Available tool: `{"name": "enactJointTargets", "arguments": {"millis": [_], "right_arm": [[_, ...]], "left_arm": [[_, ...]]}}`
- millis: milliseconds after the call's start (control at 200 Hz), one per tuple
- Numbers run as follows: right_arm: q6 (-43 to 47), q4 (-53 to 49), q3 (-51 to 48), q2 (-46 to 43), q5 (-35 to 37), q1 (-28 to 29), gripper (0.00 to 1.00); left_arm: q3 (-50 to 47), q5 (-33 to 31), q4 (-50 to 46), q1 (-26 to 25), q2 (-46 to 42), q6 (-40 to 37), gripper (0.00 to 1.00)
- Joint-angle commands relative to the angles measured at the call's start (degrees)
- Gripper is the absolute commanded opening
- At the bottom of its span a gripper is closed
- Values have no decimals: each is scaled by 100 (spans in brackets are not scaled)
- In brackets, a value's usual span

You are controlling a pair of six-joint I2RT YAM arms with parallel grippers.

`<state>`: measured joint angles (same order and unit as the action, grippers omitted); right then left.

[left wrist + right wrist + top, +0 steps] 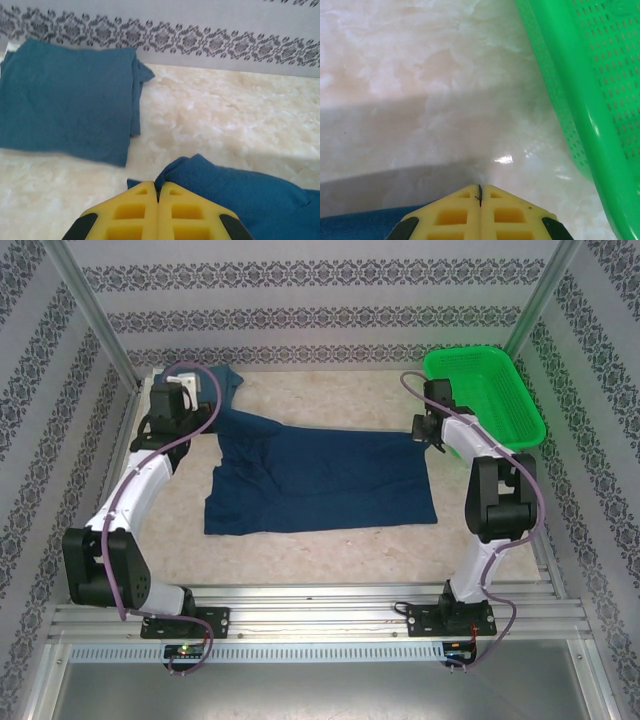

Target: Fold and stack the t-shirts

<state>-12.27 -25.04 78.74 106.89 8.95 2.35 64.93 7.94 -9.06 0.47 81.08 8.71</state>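
The navy cloth still lies spread, so the left gripper will carry the bunched corner back toward the robot's base and let go of it on the shirt's nearer short edge [216, 484].
The dark navy t-shirt [320, 480] lies spread across the middle of the table. My left gripper [159, 187] is shut on a bunched corner of it [240, 195], and cloth pokes out between the yellow fingertips. In the top view this gripper [218, 422] sits at the shirt's back left corner. The teal t-shirt [65, 100] lies folded at the back left [215, 385], just beyond it. My right gripper [480, 189] is shut at the shirt's back right corner [422, 432]. A thin dark sliver sits in its jaw line, and blue cloth [360, 225] runs under its left finger.
A green mesh basket [485, 390] stands at the back right, its wall [580, 85] close to the right of my right gripper. Patterned walls enclose the table on three sides. Bare marble tabletop [330, 400] shows behind the navy shirt and in front of it.
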Motion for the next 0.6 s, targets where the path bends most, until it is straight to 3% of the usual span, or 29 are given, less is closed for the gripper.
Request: {"name": "enactJointTargets", "arguments": {"millis": [0,205,594], "right_arm": [[-154,169,-394,-391,182,-50,0],[-334,196,-998,-732,155,-50,0],[-447,28,-1538,-864,173,-24,0]], "left_arm": [[-464,75,425,218,-505,356,0],[-1360,54,615,339,-982,666,0],[-2261,-229,834,347,-924,1105,0]]}}
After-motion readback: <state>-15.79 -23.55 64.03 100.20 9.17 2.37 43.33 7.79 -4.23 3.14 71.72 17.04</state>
